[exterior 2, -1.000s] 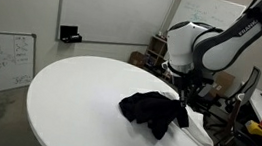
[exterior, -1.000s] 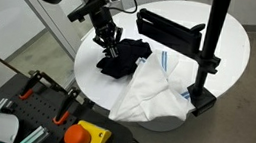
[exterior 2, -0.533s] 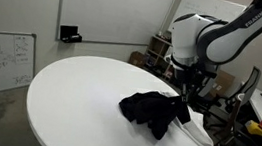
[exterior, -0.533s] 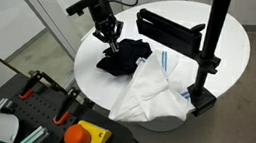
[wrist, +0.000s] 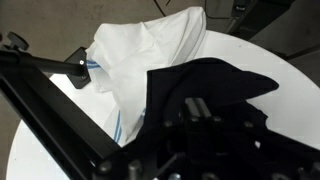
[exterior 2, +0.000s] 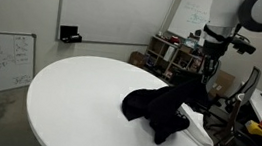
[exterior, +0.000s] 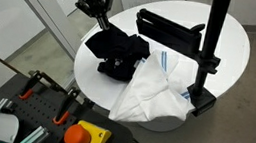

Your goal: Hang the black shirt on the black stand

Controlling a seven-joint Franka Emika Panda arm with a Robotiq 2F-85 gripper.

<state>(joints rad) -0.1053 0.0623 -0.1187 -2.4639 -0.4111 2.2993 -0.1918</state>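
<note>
Next, my gripper should carry the shirt's held corner up, then across over the black stand's arm (exterior: 169,31) (wrist: 57,119) to release it there, because the cloth still drapes onto the table.
The black shirt (exterior: 116,52) lies partly on the round white table (exterior: 191,15), one corner pulled up off it. My gripper (exterior: 99,18) is shut on that corner and holds it above the table's near-left part. In an exterior view the shirt (exterior 2: 162,109) hangs from the gripper (exterior 2: 208,72) and drapes down to the table. In the wrist view the shirt (wrist: 215,85) fills the space under the fingers. The black stand (exterior: 209,53) rises at the table's right edge, its arm (exterior: 169,29) reaching toward the shirt; it crosses the wrist view (wrist: 50,95).
A white towel (exterior: 156,91) lies crumpled next to the black shirt, hanging over the table's front edge, also in the wrist view (wrist: 140,55). A bench with clamps and a red stop button (exterior: 84,136) stands below the table. A whiteboard (exterior 2: 2,57) leans at the wall.
My gripper has risen with a corner of the black shirt, lifting and stretching it off the table. The white towel and the stand have not moved.
</note>
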